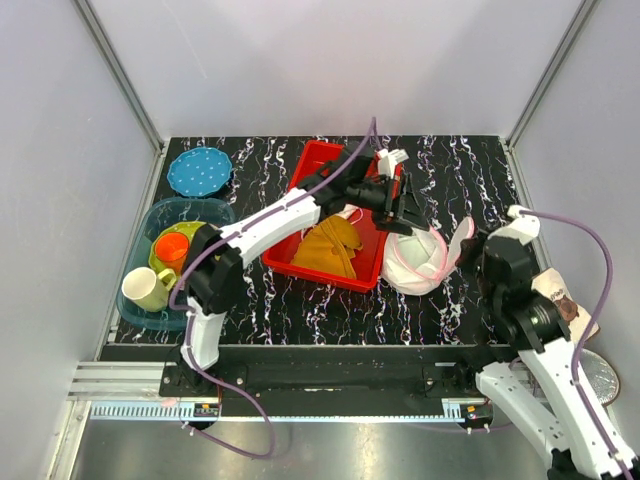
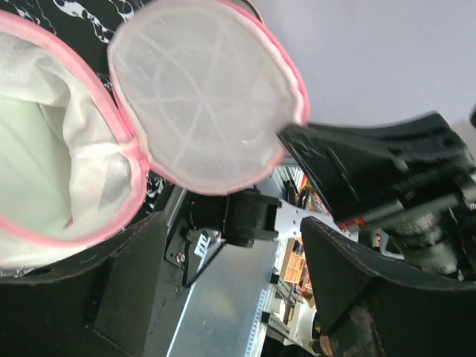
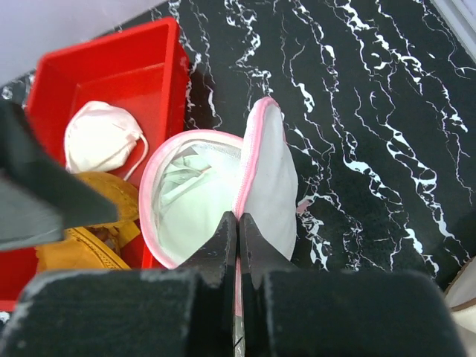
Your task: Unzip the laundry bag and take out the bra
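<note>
My left gripper will next tip downward and lower through the bag's opening onto the pale folded cloth (image 2: 31, 149) below, as the bag's flap is held aside.
The laundry bag (image 1: 415, 262) lies on the black marbled table beside the red tray, its mouth wide open and its round pink-edged mesh flap (image 1: 463, 243) standing up. My right gripper (image 3: 238, 223) is shut on the pink free edge of the flap, opposite where the flap (image 3: 271, 178) meets the bag (image 3: 190, 208). My left gripper (image 1: 405, 215) hangs open just above the bag's far rim, with nothing between its fingers (image 2: 357, 275). From that wrist the bag (image 2: 44, 149) and its flap (image 2: 208, 97) fill the upper left. Only pale folded cloth (image 3: 182, 175) shows inside; the bra is hidden.
The red tray (image 1: 318, 165) holds a mustard-yellow cloth (image 1: 330, 248) and a small white piece (image 3: 100, 137). At the left sit a blue dotted plate (image 1: 199, 171) and a teal bin (image 1: 190, 206) holding an orange cup (image 1: 172, 250) and a yellow-green mug (image 1: 148, 288). Walls enclose the table.
</note>
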